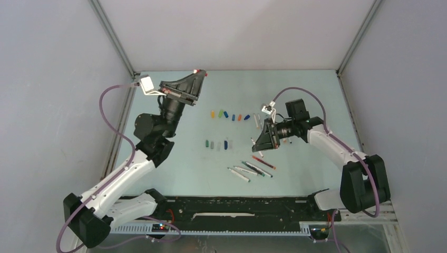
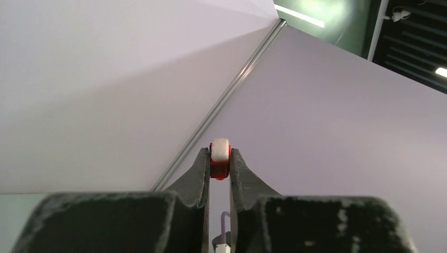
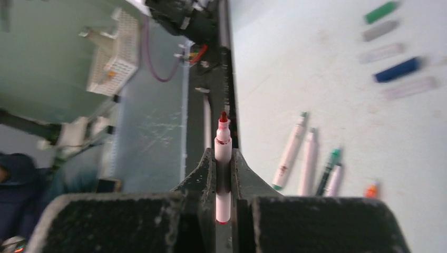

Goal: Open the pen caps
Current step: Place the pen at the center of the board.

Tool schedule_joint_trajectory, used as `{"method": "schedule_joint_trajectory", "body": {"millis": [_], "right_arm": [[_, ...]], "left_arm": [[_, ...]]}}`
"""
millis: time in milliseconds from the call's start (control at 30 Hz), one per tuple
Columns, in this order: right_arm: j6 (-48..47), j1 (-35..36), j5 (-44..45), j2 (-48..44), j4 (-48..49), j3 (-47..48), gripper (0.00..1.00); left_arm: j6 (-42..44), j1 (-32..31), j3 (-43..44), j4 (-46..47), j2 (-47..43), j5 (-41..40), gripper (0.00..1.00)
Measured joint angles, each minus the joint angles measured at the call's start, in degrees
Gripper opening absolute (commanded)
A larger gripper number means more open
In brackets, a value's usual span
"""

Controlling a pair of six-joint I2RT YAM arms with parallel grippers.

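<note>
The white pen body's red tip is already bare, and other uncapped pens lie together. I need to tip my right gripper down and lower it beside the orange-tipped pen.
My left gripper (image 1: 200,73) is raised high over the far left of the table and is shut on a small red pen cap (image 2: 220,166) with a white end, pinched at the fingertips (image 2: 202,164). My right gripper (image 1: 258,146) is shut on a white pen barrel (image 3: 222,152) with a bare red tip, held across the jaws above the table. Loose pen caps lie in two rows: yellow, green, blue and orange ones (image 1: 230,115), and green, grey and blue ones (image 1: 215,144). The second row also shows in the right wrist view (image 3: 398,69).
Several uncapped white pens (image 1: 252,169) lie on the table in front of the right gripper, and they also show in the right wrist view (image 3: 308,161). A black rail (image 1: 237,206) runs along the near edge. Grey walls enclose the table.
</note>
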Motion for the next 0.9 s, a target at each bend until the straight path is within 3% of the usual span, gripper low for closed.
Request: {"method": "schedule_joint_trajectory", "body": {"millis": [133, 500, 700, 900], "right_arm": [[-8.17, 0.22, 10.01, -0.13, -6.71, 3.48, 0.0], [-19.52, 0.22, 34.12, -0.24, -15.32, 3.72, 0.0], [-21.84, 0.61, 40.89, 4.09, -17.38, 3.74, 0.04], [-22.03, 3.15, 46.25, 9.29, -17.62, 3.74, 0.06]], "left_arm": [[0.04, 0.59, -1.62, -2.51, -1.86, 0.81, 0.02], [-3.8, 4.26, -19.28, -12.76, -5.84, 13.31, 0.0], [-6.73, 4.28, -26.8, -14.67, -5.4, 17.31, 0.0], [-7.63, 4.31, -28.3, -14.56, -2.56, 19.56, 0.0]]}}
